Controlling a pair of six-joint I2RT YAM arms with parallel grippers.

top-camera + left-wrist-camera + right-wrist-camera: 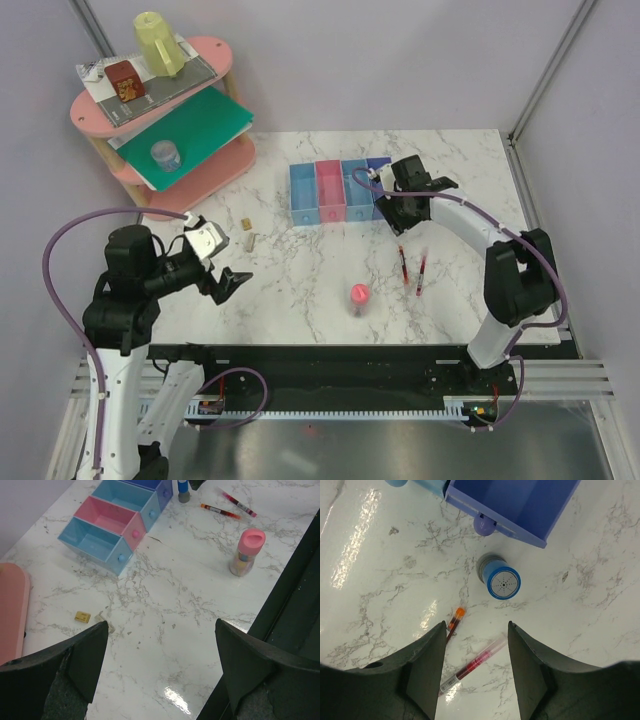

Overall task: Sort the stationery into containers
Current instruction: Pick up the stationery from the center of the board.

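Observation:
The cap of the blue-capped bottle (502, 582) is beyond my right gripper's fingers, so my right gripper needs to go down and move outward first to get them on either side of it.
The containers (329, 195) are four joined bins at the back of the table: light blue, pink, light blue and purple-blue (520, 502). A blue-capped bottle (502, 582) stands upright just in front of the purple-blue bin. My right gripper (476, 625) hovers open above it and holds nothing. Two red pens (475, 662) lie on the marble below its fingers, and in the top view they lie side by side (411, 268). A pink-capped tube (359, 297) stands mid-table. Two tan blocks (83, 616) lie left of the bins. My left gripper (161, 625) is open over bare marble at the front left.
A pink three-tier shelf (95, 110) at the back left carries a yellow cup (158, 42), a brown box (125, 80), a green board (190, 125) and a clear jar (165, 154). The table's black front edge (290, 595) runs close to the pink-capped tube.

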